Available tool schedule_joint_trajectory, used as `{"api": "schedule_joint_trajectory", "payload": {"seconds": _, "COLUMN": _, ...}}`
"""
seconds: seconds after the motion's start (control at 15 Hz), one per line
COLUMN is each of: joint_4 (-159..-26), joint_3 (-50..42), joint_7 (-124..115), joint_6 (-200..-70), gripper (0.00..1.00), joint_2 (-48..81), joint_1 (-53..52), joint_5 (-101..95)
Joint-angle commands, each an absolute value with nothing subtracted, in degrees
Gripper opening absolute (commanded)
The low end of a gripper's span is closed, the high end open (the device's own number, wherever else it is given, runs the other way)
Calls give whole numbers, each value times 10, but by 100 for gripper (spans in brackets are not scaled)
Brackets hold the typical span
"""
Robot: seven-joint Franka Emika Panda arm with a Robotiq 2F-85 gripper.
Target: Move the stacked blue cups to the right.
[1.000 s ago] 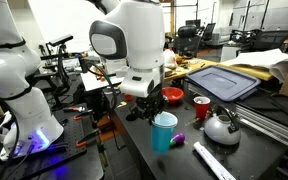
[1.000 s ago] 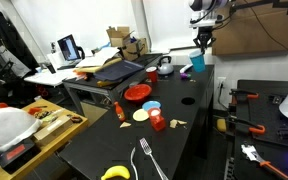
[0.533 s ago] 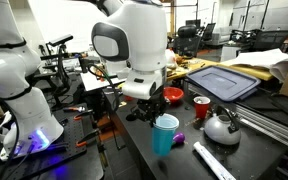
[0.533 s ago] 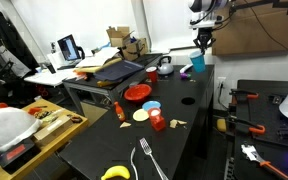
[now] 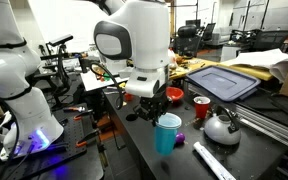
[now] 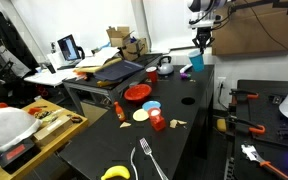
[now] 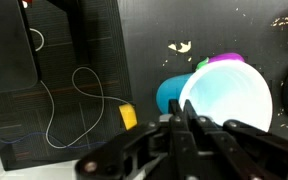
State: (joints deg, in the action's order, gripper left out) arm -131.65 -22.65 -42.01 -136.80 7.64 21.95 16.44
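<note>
I will next carry the blue cup toward the white tube, then lower and release it on the bare tabletop beside the tube.
The stacked blue cups point(image 5: 167, 135) show as one tall cyan tumbler near the dark table's edge in both exterior views point(image 6: 197, 62). My gripper point(image 5: 160, 111) reaches down onto the tumbler's near rim. From the wrist view I look into the cups' pale open mouth point(image 7: 229, 100). There my gripper point(image 7: 182, 113) has its two fingers pressed together on the rim wall, shut on the cups. The cups' base is in plain sight in both exterior views.
A silver kettle point(image 5: 221, 125) and a red cup point(image 5: 200, 105) stand just beyond the cups. A purple object point(image 5: 180, 138) lies beside them. A yellow piece point(image 7: 128, 116) lies on the floor below the table's edge. Farther down the table are a red bowl point(image 6: 137, 93), a small blue dish point(image 6: 151, 106) and a fork point(image 6: 149, 160).
The arm and the cups have shifted slightly toward the kettle together. The gripper has stayed shut throughout.
</note>
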Motion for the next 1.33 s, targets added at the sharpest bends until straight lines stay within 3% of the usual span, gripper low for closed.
{"api": "schedule_joint_trajectory", "payload": {"seconds": 0.0, "joint_4": -1313, "joint_3": -228, "joint_7": -420, "joint_6": -1366, "gripper": 5, "joint_2": 78, "joint_1": 217, "joint_5": 165}}
{"api": "schedule_joint_trajectory", "payload": {"seconds": 1.07, "joint_4": -1309, "joint_3": -227, "joint_7": -420, "joint_6": -1366, "gripper": 5, "joint_2": 83, "joint_1": 216, "joint_5": 165}}
{"api": "schedule_joint_trajectory", "payload": {"seconds": 1.27, "joint_4": -1303, "joint_3": -226, "joint_7": -419, "joint_6": -1369, "gripper": 1, "joint_2": 90, "joint_1": 218, "joint_5": 170}}
